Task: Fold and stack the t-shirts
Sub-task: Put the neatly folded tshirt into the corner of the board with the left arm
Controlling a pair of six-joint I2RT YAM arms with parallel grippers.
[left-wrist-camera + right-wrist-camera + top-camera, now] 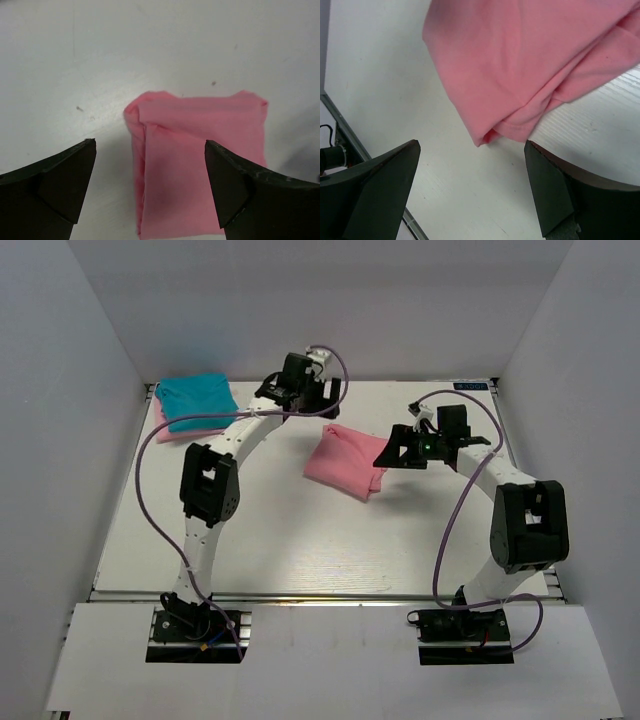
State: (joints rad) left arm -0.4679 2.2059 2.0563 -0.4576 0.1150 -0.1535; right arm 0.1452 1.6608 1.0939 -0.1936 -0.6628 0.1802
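Note:
I will next move my left gripper down and back onto the salmon shirt's side edge (pixel 320 446) (pixel 139 172) facing the teal-blue shirt, as that edge is below and back from it.
A salmon-pink t-shirt (pixel 345 462), folded into a small rectangle, lies in the middle of the white table. A folded teal-blue t-shirt (pixel 197 400) lies on top of a pale pink t-shirt (pixel 178 432) at the back left corner. My left gripper (pixel 318 402) is open and empty, hovering over the far edge of the salmon shirt (pixel 200 165); in its wrist view the cloth shows between its fingers (pixel 150 185). My right gripper (pixel 392 456) is open and empty at the shirt's right side, and a folded corner (pixel 520 60) lies just ahead of its fingers (pixel 470 185).
White walls enclose the table on the left, back and right. A metal rail (pixel 350 140) runs along the table edge in the right wrist view. Purple cables (pixel 145 470) loop beside both arms. The table's front half (pixel 320 550) is bare white.

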